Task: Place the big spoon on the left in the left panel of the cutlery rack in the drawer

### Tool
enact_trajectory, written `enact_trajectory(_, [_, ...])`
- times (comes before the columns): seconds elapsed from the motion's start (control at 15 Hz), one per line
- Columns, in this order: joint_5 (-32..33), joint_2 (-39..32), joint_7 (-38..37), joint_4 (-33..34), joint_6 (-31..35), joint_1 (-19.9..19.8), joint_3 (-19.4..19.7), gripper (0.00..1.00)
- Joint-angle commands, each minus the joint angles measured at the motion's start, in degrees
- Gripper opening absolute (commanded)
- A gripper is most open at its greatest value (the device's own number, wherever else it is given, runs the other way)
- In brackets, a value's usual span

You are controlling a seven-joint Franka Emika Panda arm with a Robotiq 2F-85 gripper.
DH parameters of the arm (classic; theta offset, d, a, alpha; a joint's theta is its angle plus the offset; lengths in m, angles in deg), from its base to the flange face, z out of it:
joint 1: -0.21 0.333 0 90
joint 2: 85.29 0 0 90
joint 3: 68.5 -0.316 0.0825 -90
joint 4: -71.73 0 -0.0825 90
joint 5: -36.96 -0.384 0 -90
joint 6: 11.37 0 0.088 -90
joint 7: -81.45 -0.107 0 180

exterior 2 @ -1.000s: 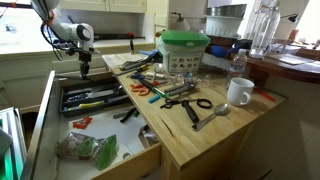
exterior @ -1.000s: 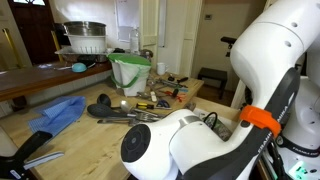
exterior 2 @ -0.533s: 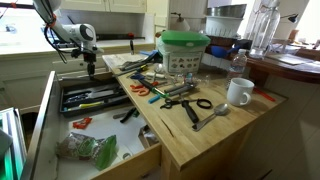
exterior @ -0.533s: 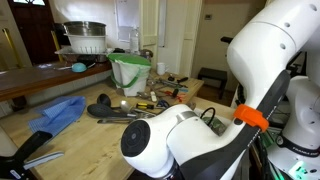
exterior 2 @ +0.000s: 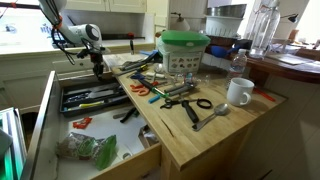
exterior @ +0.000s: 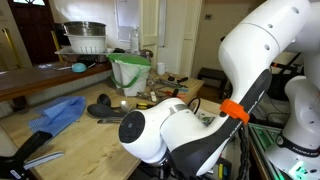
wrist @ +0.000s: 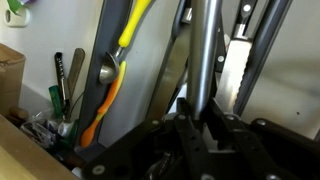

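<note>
My gripper will move toward the right in the wrist view and release the handle there, because it hangs short of the dark divider by the pale blade [wrist: 259, 58].
My gripper [exterior 2: 98, 68] hangs over the far end of the cutlery rack [exterior 2: 95, 99] in the open drawer [exterior 2: 148, 160]. In the wrist view my gripper [wrist: 196, 120] is shut on a long silvery-grey handle [wrist: 204, 55], the big spoon's. The handle runs up out of the picture and its bowl is out of view. Under it lie the rack's narrow compartments [wrist: 98, 50] with a yellow-handled tool [wrist: 133, 30], an orange one [wrist: 103, 100] and a pale blade [wrist: 233, 65]. In an exterior view the arm's body [exterior: 190, 130] hides the gripper and the drawer.
The worktop [exterior 2: 200, 135] beside the drawer holds a green-lidded tub [exterior 2: 184, 50], a white mug [exterior 2: 239, 92], a steel spoon [exterior 2: 211, 116] and scattered tools [exterior 2: 165, 88]. A green bag [exterior 2: 90, 150] lies in the drawer's near part. A blue cloth [exterior: 58, 113] and a dark ladle [exterior: 101, 108] lie on the worktop.
The gripper has moved across the far end of the rack toward the worktop side at the same height. The arm's body has shifted in the exterior view.
</note>
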Motion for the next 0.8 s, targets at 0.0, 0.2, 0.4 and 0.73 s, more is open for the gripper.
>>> enact_trajectory(0.0, [0.6,-1.3,-2.2,2.1,-1.5,0.9,0.4,0.06])
enact_trajectory(0.2, [0.8,-4.1,-7.3,5.8,-2.3,2.6,0.8,0.06])
enact_trajectory(0.4, [0.4,-6.3,-11.7,7.8,-1.2,4.2,0.3,0.06])
enact_trajectory(0.73, [0.4,-7.8,-21.9,8.1,-2.1,8.1,0.4,0.06])
